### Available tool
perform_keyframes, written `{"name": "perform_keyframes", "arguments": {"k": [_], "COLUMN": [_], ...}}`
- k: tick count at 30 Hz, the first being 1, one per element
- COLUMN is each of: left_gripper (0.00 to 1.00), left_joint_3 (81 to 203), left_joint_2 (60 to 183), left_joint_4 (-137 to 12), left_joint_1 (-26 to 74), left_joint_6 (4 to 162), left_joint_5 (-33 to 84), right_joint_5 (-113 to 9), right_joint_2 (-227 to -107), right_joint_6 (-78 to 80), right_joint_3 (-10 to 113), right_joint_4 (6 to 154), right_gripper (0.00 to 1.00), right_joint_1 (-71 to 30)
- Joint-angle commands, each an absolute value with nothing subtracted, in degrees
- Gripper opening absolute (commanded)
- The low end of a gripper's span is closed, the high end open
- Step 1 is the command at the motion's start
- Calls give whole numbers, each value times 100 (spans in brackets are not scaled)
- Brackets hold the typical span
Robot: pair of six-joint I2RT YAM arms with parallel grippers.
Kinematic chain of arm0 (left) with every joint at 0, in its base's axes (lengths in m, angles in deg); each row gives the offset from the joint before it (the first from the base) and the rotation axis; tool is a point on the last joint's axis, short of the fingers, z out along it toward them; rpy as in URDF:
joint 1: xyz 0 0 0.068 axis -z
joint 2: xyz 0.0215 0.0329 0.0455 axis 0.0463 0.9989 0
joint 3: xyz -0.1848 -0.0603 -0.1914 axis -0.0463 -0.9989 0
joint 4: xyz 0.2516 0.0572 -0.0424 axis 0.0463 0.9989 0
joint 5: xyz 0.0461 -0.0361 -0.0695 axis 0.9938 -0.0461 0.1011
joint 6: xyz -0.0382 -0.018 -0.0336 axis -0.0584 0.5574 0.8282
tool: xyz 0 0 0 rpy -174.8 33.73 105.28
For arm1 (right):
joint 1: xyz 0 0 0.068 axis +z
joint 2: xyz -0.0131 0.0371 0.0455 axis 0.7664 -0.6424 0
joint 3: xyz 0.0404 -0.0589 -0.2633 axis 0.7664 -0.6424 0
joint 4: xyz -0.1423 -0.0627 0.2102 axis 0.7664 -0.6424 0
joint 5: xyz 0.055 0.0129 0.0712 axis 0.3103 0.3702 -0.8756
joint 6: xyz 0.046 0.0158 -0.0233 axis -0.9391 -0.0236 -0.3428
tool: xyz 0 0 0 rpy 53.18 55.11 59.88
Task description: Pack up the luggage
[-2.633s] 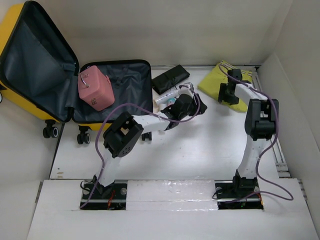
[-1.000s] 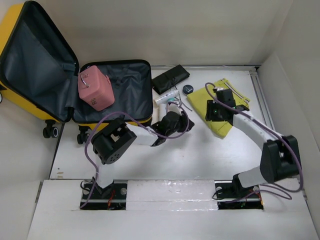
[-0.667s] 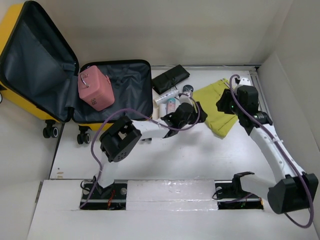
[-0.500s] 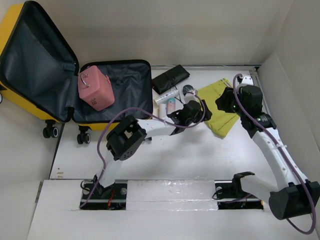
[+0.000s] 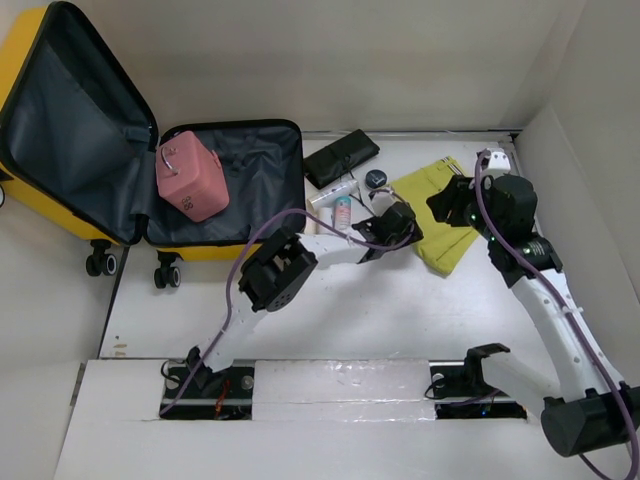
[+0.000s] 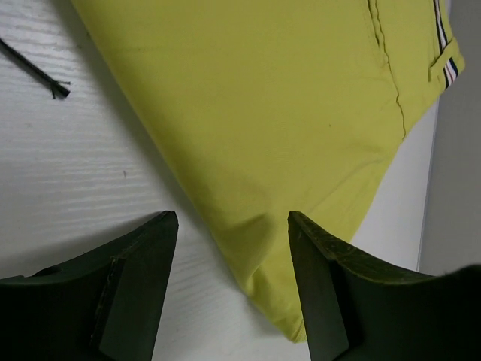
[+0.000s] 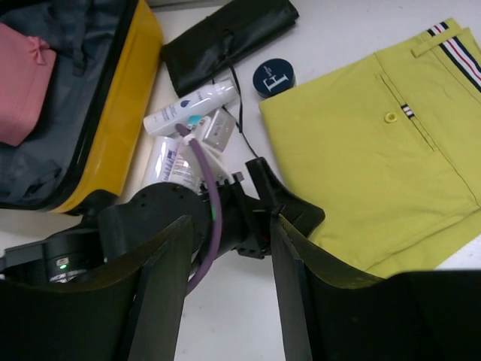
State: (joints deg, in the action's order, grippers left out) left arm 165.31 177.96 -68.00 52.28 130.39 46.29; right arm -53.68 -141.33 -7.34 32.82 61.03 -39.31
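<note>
The robot's left gripper already has the garment's edge (image 5: 424,250) (image 6: 242,257) running between its fingers, so it will next move slightly outward along that edge and then close on it.
The yellow luggage (image 5: 215,250) lies open at the left, its lid raised and its dark lining showing; its wall also shows in the right wrist view (image 7: 113,128). A folded yellow-green garment (image 5: 440,238) lies at the right. My left gripper (image 5: 408,232) is open and low at the garment's near left edge; in its wrist view the garment's corner (image 6: 285,113) lies between the spread fingers of the left gripper (image 6: 229,218). My right gripper (image 5: 447,203) is open and empty, raised above the garment (image 7: 376,165) and looking down on the left wrist.
A pink case (image 5: 190,178) sits inside the luggage. A black pouch (image 5: 341,157), white tubes (image 5: 335,192) and a round dark tin (image 5: 376,179) lie between the luggage and the garment. A thin black cord (image 6: 37,71) lies on the table. Walls stand behind and to the right.
My left gripper has reached right from the tubes to the garment's edge. My right arm has lifted off the garment and swung back to the right.
</note>
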Motion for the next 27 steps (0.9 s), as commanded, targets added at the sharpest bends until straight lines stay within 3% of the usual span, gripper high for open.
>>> {"name": "perform_keyframes", "arguments": {"k": [1, 13, 17, 22, 27], "left_gripper": [57, 46, 31, 2, 0], "left_joint_3": [16914, 17345, 17494, 17478, 17214], "left_joint_2": [18059, 18447, 18578, 18649, 18483], "left_joint_4": [-6305, -6243, -6568, -6954, -7622], "left_joint_1": [5105, 5043, 4973, 4850, 4727], "left_joint_6": [13350, 13824, 13613, 13219, 12736], "left_joint_5": [4561, 4718, 4561, 4368, 3779], "right_joint_5": [-5621, -5974, -6132, -6202, -6202], "right_joint_2": [-13996, -13759, -13759, -13627, -13443], "right_joint_6": [-754, -807, -912, -912, -912], "right_joint_3": [3331, 3331, 3331, 3392, 3516], "right_joint_4": [6546, 6923, 6986, 6924, 6819], "right_gripper": [51, 51, 51, 51, 52], "right_joint_1": [-3869, -3869, -3869, -3817, -3817]}}
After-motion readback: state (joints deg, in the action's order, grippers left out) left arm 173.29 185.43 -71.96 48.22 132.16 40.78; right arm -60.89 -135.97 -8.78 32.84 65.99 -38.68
